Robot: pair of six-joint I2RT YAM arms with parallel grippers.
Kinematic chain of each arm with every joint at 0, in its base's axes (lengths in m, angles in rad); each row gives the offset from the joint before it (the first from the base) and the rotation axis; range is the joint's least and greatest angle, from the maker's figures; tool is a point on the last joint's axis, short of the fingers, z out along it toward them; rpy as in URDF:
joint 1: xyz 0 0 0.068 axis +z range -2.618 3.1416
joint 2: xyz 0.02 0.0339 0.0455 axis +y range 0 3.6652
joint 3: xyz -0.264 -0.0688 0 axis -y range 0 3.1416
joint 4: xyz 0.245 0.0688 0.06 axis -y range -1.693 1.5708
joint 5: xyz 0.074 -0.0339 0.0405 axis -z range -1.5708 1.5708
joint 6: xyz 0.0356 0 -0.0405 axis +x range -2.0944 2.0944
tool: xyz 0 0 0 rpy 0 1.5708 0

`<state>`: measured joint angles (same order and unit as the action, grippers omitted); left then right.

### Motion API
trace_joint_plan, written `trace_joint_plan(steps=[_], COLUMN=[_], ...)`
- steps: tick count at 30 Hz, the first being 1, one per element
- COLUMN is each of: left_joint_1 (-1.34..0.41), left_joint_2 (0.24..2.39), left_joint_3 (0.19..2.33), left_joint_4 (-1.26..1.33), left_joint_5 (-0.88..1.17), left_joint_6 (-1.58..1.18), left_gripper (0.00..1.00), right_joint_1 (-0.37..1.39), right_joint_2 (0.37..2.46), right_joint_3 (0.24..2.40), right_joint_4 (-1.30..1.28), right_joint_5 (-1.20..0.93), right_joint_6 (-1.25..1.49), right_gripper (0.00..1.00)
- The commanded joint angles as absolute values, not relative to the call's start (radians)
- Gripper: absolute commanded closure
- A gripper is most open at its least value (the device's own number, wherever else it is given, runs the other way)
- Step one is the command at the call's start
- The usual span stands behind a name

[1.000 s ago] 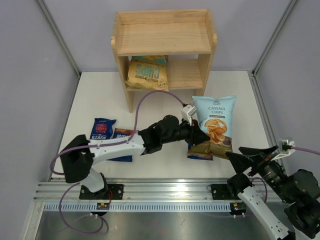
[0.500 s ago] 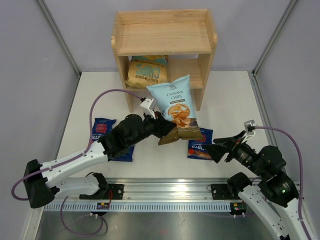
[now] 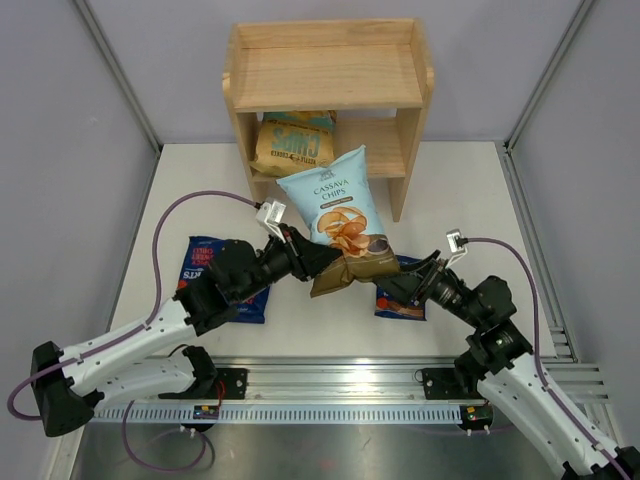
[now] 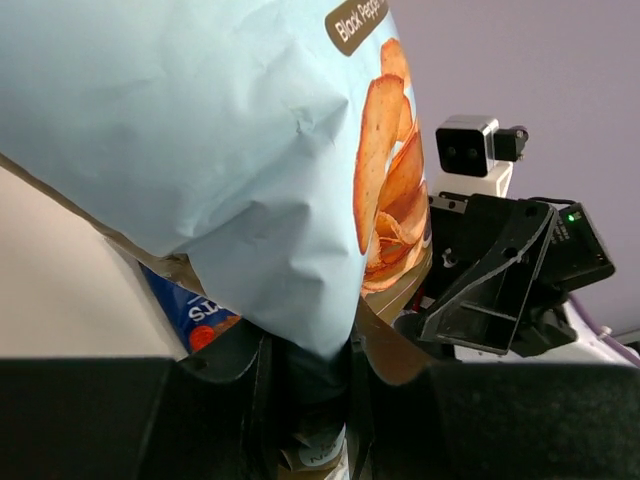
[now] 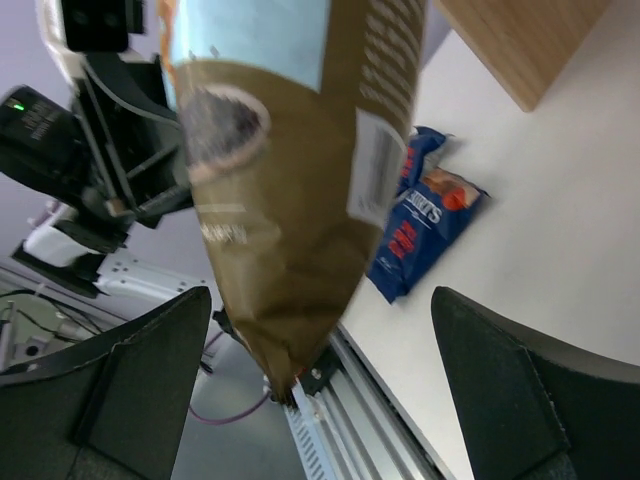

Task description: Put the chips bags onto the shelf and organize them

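Since the cassava bag's loose brown corner (image 3: 386,264) (image 5: 288,310) hangs between its open fingers, I will advance my right gripper onto that corner and close on it there.
My left gripper (image 3: 318,264) is shut on the lower corner of the light-blue-and-brown cassava chips bag (image 3: 336,208) and holds it tilted above the table in front of the shelf (image 3: 330,72). The left wrist view is filled by this bag (image 4: 220,150), pinched between my left gripper's (image 4: 310,395) jaws. My right gripper (image 3: 393,289) is open just right of the bag's brown bottom (image 5: 290,200), above a Burts bag (image 3: 405,306). Two more Burts bags (image 3: 205,258) lie at the left. The tan-and-teal bag (image 3: 293,140) stands on the shelf's lower tier.
The shelf's top tier and the right half of its lower tier (image 3: 375,145) hold nothing. A Burts bag (image 5: 425,225) lies on the white table in the right wrist view, with the shelf's side panel (image 5: 520,40) above it. Metal rails (image 3: 320,385) run along the near edge.
The left arm has shifted the cassava bag slightly left and higher. The right arm has reached left, bringing its open gripper up to the bag's bottom over the right Burts bag.
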<state>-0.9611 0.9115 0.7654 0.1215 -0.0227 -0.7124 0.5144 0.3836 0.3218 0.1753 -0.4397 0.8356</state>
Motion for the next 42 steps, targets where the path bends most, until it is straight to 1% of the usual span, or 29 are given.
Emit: trace_joint_plan(steps=[1,5,9,11,13,14,15,16,17,18,19,20,21,22,24,26,27,33,34,42], left_joint_1=[-0.969,-0.979,-0.999,-1.000,-1.000,-1.002,-1.000,-1.002,-1.002,-1.002,-1.002,-1.002,-1.002,-1.000,-1.002,-1.002,-1.002,-1.002,-1.002,-1.002], left_joint_2=[0.897,0.919,0.943,0.956,0.963,0.966,0.966,0.965,0.963,0.960,0.956,0.951,0.940,0.931,0.896,0.865,0.844,0.669,0.646,0.511], left_joint_3=[0.743,0.724,0.719,0.730,0.735,0.736,0.735,0.733,0.732,0.732,0.730,0.729,0.727,0.729,0.719,0.701,0.695,0.692,0.702,0.850], left_joint_4=[0.343,0.446,0.485,0.465,0.443,0.424,0.419,0.416,0.407,0.399,0.390,0.370,0.359,0.341,0.289,0.229,0.201,-0.085,-0.166,-0.526], left_joint_5=[0.032,0.058,0.069,0.071,0.072,0.069,0.071,0.072,0.074,0.072,0.068,0.063,0.049,0.037,0.005,-0.075,-0.096,-0.254,-0.271,-0.344], left_joint_6=[-0.816,-0.850,-0.873,-0.873,-0.868,-0.865,-0.858,-0.851,-0.844,-0.830,-0.824,-0.818,-0.802,-0.795,-0.784,-0.784,-0.784,-0.764,-0.756,-0.672], left_gripper=[0.95,0.95,0.95,0.95,0.93,0.91,0.83,0.80,0.77,0.72,0.65,0.57,0.47,0.24,0.12,0.03,0.01,0.01,0.01,0.01], right_joint_1=[0.515,0.515,0.515,0.517,0.517,0.515,0.517,0.517,0.517,0.517,0.518,0.517,0.517,0.518,0.517,0.517,0.517,0.517,0.517,0.515], right_joint_2=[0.434,0.524,0.604,0.606,0.595,0.589,0.575,0.571,0.563,0.552,0.551,0.551,0.551,0.551,0.560,0.575,0.581,0.684,0.695,0.819], right_joint_3=[0.321,0.308,0.325,0.331,0.337,0.337,0.333,0.316,0.310,0.307,0.305,0.305,0.307,0.314,0.325,0.342,0.348,0.416,0.432,0.538], right_joint_4=[0.521,0.658,0.701,0.718,0.710,0.703,0.707,0.724,0.742,0.739,0.739,0.748,0.749,0.752,0.739,0.738,0.738,0.750,0.749,0.706], right_joint_5=[-0.468,-0.437,-0.405,-0.399,-0.385,-0.380,-0.365,-0.362,-0.357,-0.341,-0.339,-0.336,-0.336,-0.337,-0.339,-0.336,-0.331,-0.319,-0.311,-0.262], right_joint_6=[0.928,0.982,0.996,0.997,0.989,0.980,0.976,0.971,0.968,0.968,0.963,0.953,0.950,0.940,0.931,0.920,0.916,0.936,0.946,0.960], right_gripper=[0.01,0.00,0.03,0.11,0.23,0.36,0.42,0.48,0.57,0.60,0.64,0.67,0.69,0.70,0.73,0.76,0.77,0.77,0.77,0.77])
